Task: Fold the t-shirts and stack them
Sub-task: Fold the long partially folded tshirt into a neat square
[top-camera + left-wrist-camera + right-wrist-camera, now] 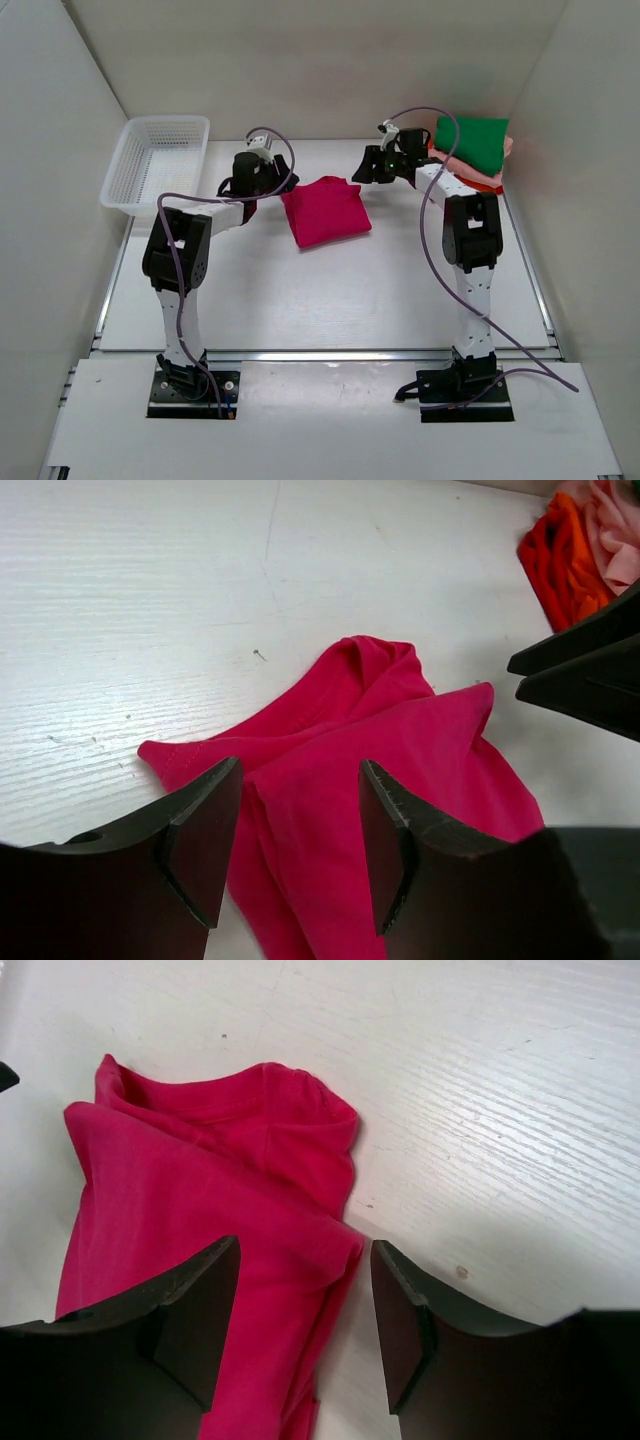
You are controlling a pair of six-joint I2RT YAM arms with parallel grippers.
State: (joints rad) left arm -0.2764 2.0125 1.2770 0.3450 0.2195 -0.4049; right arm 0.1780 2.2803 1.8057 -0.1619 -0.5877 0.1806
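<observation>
The upper layer's corner (292, 198) (262, 784) of the magenta-pink t-shirt is below the gap between my fingers, so I will next lower my left gripper onto it with its fingers apart.
A magenta-pink t-shirt (325, 210) lies folded into a rough rectangle on the table, between the two arms. My left gripper (273, 192) hovers at its left edge, open. In the left wrist view the shirt (390, 740) lies under the parted gripper (300, 840), with nothing pinched. My right gripper (362, 173) is at the shirt's upper right corner, also open. In the right wrist view the shirt's folded edge (200, 1200) sits below the gap of that gripper (305, 1320). A stack of folded t-shirts (472, 145), green on top over light pink, orange and red, sits at the back right.
A white mesh basket (130, 170) stands at the back left by the wall. White walls close in the table on the left, the back and the right. The stack (570, 540) shows at the top right of the left wrist view, beyond the right gripper's fingers (590, 670).
</observation>
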